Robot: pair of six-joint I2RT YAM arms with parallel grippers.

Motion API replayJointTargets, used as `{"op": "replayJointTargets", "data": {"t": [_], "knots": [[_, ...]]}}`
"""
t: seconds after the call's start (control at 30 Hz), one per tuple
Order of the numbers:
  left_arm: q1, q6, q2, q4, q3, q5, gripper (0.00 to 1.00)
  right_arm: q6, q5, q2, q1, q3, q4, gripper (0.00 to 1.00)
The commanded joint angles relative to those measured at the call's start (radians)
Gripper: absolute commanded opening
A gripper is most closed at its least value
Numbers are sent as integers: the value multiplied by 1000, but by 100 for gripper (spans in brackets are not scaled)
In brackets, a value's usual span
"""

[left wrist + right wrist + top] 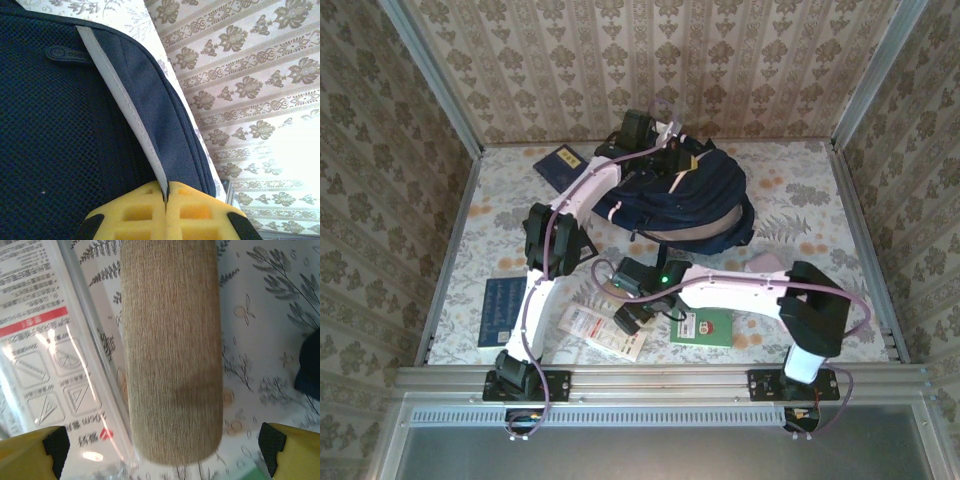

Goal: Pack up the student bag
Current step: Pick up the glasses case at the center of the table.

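Next, my right gripper lowers over the khaki fabric pouch (172,350) and closes across its narrow width, since the pouch lies below the gripper, between the wide-apart fingers.
The student bag (692,196), a navy backpack with pale trim, lies at the back middle of the table. My left gripper (672,143) is at the bag's top edge. In the left wrist view the yellow pads of the left gripper (166,194) are shut on the bag's pale stripe trim (125,105), beside dark mesh fabric (45,140). My right gripper (630,304) hovers low in front of the bag. It is open, and a khaki fabric pouch (172,350) lies on the table between its wide-apart fingers (295,452).
A clear packet of rulers (601,331) (40,360) lies beside the pouch. A green card (702,327) sits to its right. Dark blue books lie at the back left (560,164) and front left (505,311). A pink item (765,263) rests near the bag. Patterned walls enclose the table.
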Motion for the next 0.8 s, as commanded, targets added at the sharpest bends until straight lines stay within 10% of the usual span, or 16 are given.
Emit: {"op": "replayJointTargets", "data": {"t": [0.0, 0.27, 0.6, 0.77], "knots": [[17, 12, -96, 45, -23, 54, 0, -36, 24, 61, 0, 56, 10, 100], [20, -16, -117, 97, -65, 78, 0, -31, 24, 183, 0, 106, -1, 94], [20, -48, -118, 133, -61, 90, 0, -16, 56, 139, -1, 63, 24, 54], [20, -61, -117, 127, -21, 98, 0, -14, 106, 19, -7, 26, 24, 50]]}}
